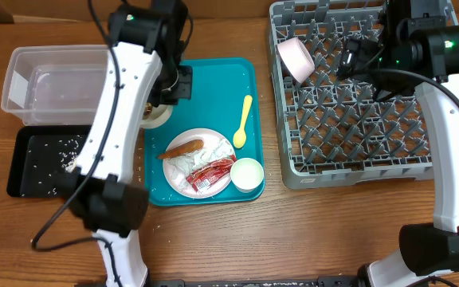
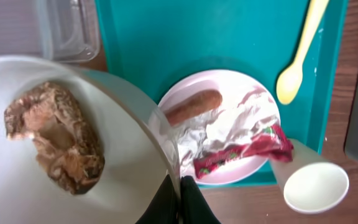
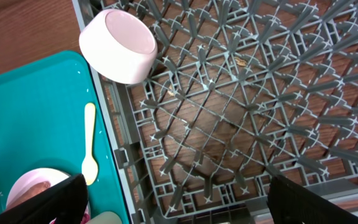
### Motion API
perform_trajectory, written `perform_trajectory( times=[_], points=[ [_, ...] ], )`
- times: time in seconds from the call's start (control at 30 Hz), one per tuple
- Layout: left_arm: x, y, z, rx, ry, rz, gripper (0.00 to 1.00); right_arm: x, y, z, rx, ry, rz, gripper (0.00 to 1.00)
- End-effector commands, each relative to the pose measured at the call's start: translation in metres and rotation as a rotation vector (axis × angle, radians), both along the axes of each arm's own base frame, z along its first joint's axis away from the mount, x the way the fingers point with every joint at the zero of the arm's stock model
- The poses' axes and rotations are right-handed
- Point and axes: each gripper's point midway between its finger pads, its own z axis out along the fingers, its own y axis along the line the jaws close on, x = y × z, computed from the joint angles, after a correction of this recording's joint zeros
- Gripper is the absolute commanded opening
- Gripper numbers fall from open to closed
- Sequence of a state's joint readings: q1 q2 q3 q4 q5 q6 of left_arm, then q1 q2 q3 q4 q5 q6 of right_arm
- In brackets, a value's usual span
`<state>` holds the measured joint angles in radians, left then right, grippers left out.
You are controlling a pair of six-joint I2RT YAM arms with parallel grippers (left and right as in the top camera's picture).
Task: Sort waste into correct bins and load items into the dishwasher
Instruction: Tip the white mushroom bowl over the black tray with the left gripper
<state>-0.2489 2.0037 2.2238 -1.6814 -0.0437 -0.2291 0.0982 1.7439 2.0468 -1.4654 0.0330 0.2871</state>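
Note:
The teal tray's bare far end (image 1: 207,89) (image 2: 215,23) lies below my left gripper, so my left gripper will empty the bowl over the black tray, then lower the bowl onto that end and let it go.
My left gripper (image 2: 180,183) is shut on the rim of a white bowl (image 2: 126,149) holding the brown food lump (image 2: 55,137), over the teal tray's left edge by the clear tub (image 1: 46,88). On the plate (image 1: 200,162) lie the orange stick (image 2: 193,106), crumpled paper (image 2: 222,127) and red wrapper (image 2: 241,152). A yellow spoon (image 1: 243,121) and white cup (image 1: 246,174) rest on the tray. My right gripper (image 3: 179,205) hangs open above the grey dish rack (image 1: 357,175), where a pink bowl (image 1: 297,57) leans on its side.
The black tray (image 1: 42,163), sprinkled with white grains, sits in front of the clear tub at the left. The teal tray (image 1: 213,80) lies between the bins and the rack. Bare wooden table shows along the front edge.

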Motion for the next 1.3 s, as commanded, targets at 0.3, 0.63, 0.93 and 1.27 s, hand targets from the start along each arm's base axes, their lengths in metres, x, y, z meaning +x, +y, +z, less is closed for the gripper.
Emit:
perform_trajectory(
  times=[0.3, 0.63, 0.93, 1.27],
  points=[
    [-0.051, 0.098, -0.009, -0.416, -0.131, 0.122, 0.04, -0.002, -0.001, 0.0, -0.003, 0.006, -0.001, 0.94],
    [-0.043, 0.166, -0.045, -1.005, -0.436, 0.319, 0.04, -0.003, -0.001, 0.0, -0.003, 0.007, -0.001, 0.94],
    [-0.043, 0.203, -0.046, -1.389, -0.692, 0.42, 0.04, -0.005, -0.002, -0.001, -0.004, 0.019, -0.001, 0.93],
    [-0.04, 0.216, -0.067, -1.513, -0.603, 0.583, 0.04, -0.008, -0.002, -0.002, -0.006, 0.03, -0.001, 0.93]
  ],
)
